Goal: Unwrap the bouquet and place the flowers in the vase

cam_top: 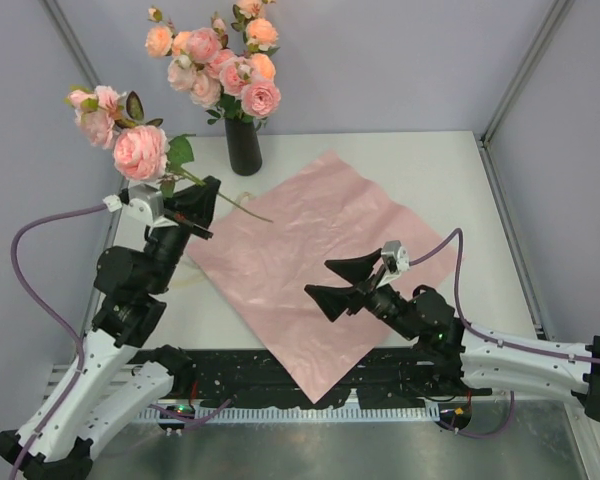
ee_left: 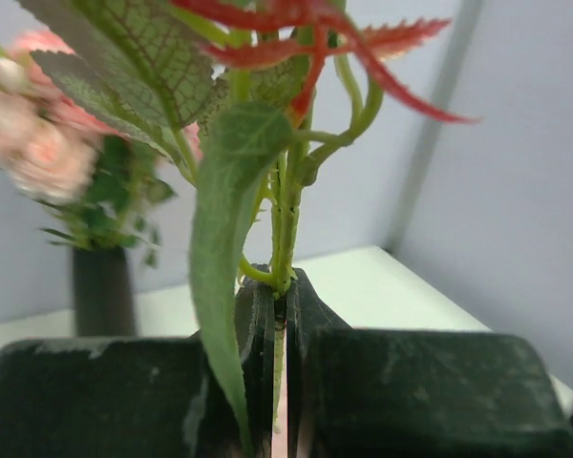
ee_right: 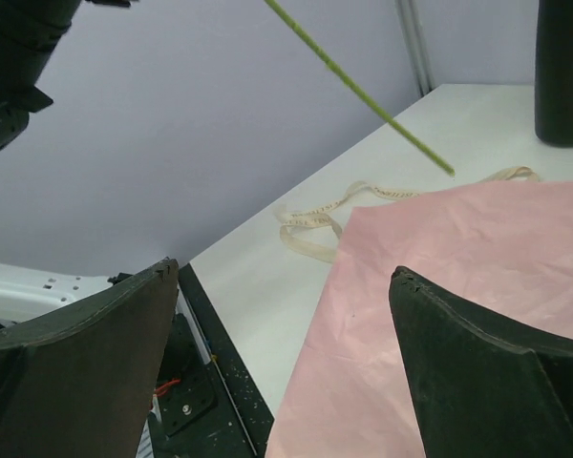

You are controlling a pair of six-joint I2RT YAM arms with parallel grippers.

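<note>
My left gripper moves outward to the black vase's opening (ee_left: 100, 250) next, then down, and releases the green stem (ee_left: 285, 229) there, since the other peach-pink flowers already stand in it.
A black vase (cam_top: 243, 145) stands at the back of the table with several peach-pink flowers (cam_top: 220, 60) in it. My left gripper (cam_top: 202, 195) is raised left of the vase. It is shut on the green stem (ee_left: 285, 229) of a sprig of roses (cam_top: 130, 140), whose long stem end points right over the sheet. The bouquet's pink wrapping sheet (cam_top: 310, 260) lies spread flat on the table. Above its near part my right gripper (cam_top: 335, 280) hangs open and holds nothing. The vase (ee_left: 102, 291) also shows blurred in the left wrist view.
A cream ribbon (ee_right: 315, 224) lies loose on the white table (cam_top: 430, 170) by the sheet's left edge. Grey walls close the cell at the back and both sides. The held stem's tip (ee_right: 401, 129) hangs above the sheet (ee_right: 458, 315), near the vase (ee_right: 563, 76).
</note>
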